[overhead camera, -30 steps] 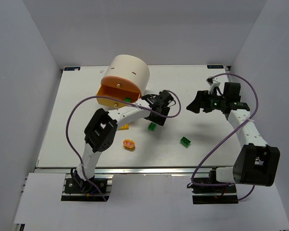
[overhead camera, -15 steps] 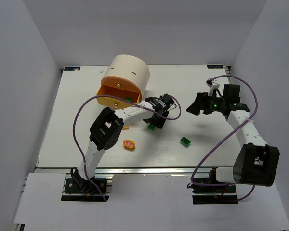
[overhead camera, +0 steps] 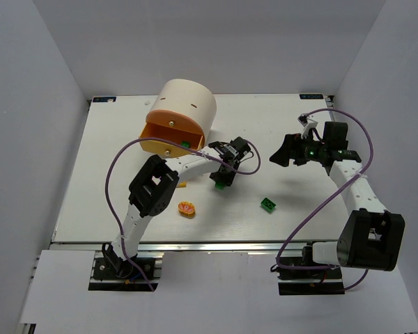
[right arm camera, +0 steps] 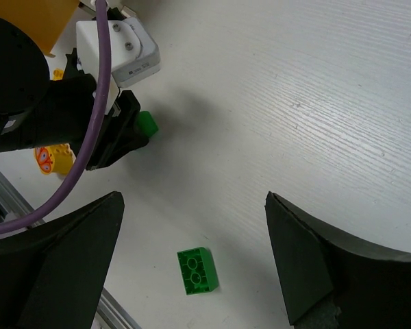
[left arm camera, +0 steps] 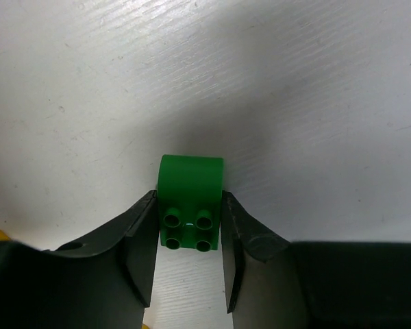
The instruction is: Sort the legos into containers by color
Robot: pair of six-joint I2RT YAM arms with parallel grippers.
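Observation:
I should next lift my left gripper outward and left in the top view, over the open drawer (overhead camera: pixel 160 141), to release where another green lego sits.
My left gripper (overhead camera: pixel 222 177) is down on the table right of the cabinet, its jaws pressed on both sides of a green lego (left arm camera: pixel 190 205), which also shows in the right wrist view (right arm camera: pixel 148 123). A second green lego (overhead camera: pixel 268 204) lies loose on the table, below my right gripper (right arm camera: pixel 192 199) in its wrist view (right arm camera: pixel 197 271). A third green lego (overhead camera: pixel 184 144) lies in the open pink-orange drawer (overhead camera: pixel 160 141) of the cream cabinet (overhead camera: pixel 187 103). A yellow-orange lego (overhead camera: pixel 181 184) lies beside the left arm. My right gripper (overhead camera: pixel 283 150) is open and empty above the table. The purple legos are out of view.
A round orange disc with red markings (overhead camera: pixel 187 207) lies near the front, left of the left gripper, and shows in the right wrist view (right arm camera: pixel 48 159). The left arm's purple cable (overhead camera: pixel 118 156) loops over the table beside the cabinet. White walls enclose the table.
My left gripper has swung down and left onto the green lego, which lay free before, and closed on it. The right arm has hardly moved.

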